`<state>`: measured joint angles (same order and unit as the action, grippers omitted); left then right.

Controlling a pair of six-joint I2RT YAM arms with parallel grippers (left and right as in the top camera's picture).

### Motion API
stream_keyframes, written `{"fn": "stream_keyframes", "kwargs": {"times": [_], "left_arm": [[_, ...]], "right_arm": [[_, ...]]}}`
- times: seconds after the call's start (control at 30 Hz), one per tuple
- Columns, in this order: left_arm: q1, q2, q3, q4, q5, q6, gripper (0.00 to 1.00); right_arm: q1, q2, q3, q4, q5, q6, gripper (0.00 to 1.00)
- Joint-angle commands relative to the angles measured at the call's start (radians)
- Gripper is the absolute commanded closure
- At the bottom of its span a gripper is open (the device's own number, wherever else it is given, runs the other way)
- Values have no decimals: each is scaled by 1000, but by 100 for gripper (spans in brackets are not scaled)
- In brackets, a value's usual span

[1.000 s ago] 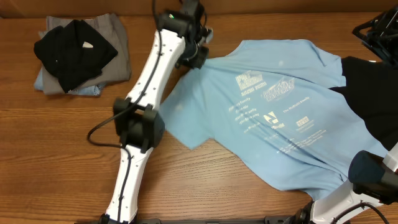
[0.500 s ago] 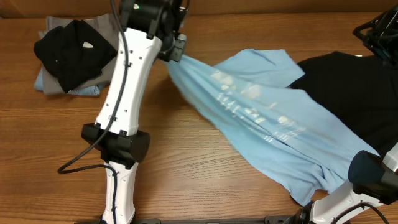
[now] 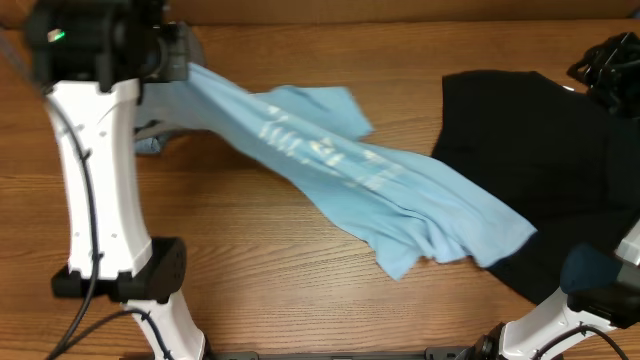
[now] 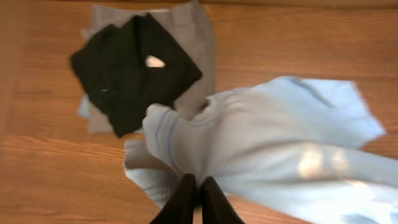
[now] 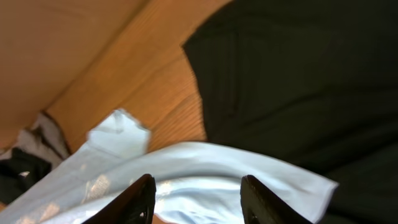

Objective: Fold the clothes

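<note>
The left gripper moves a little away from the spread black garment next, and the T-shirt's edge will slip out of its shut fingers before they open.
The light blue T-shirt lies stretched in a bunched diagonal band across the wooden table, its pale print showing. My left gripper is at the far left, shut on one edge of the T-shirt. In the left wrist view the two fingers of this left gripper are pinched together on the cloth. My right gripper hangs open above the T-shirt's other end, its fingers wide apart and holding nothing. A black garment lies spread flat at the right.
A pile of folded clothes, a black one on a grey one, sits at the back left, mostly hidden by the left arm in the overhead view. My black right gripper is in the far right corner. The right arm's base is at the front right.
My left gripper has swung far to the left, dragging the blue T-shirt with it. The shirt has gone from spread flat to a stretched band, uncovering the black garment. The right jaws widened a little.
</note>
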<state>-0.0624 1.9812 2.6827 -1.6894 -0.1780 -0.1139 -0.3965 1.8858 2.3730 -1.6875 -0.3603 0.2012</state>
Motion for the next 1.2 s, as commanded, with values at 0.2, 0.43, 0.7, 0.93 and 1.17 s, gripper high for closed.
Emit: {"fn": "stream_keyframes", "kwargs": {"times": [0.2, 0.43, 0.7, 0.93, 1.17], "left_arm": [[6, -50, -109, 0, -179, -41, 96], [17, -91, -109, 0, -132, -31, 90], [13, -81, -109, 0, 76, 32, 70], [-17, -56, -110, 0, 164, 67, 66], [-57, 3, -111, 0, 171, 71, 66]], "right_arm": [[3, -11, -371, 159, 107, 71, 52], [0, -11, -753, 389, 182, 200, 67], [-81, -11, -1096, 633, 315, 390, 93], [-208, -11, -1314, 869, 315, 433, 96], [-380, -11, -1350, 945, 489, 536, 96]]}}
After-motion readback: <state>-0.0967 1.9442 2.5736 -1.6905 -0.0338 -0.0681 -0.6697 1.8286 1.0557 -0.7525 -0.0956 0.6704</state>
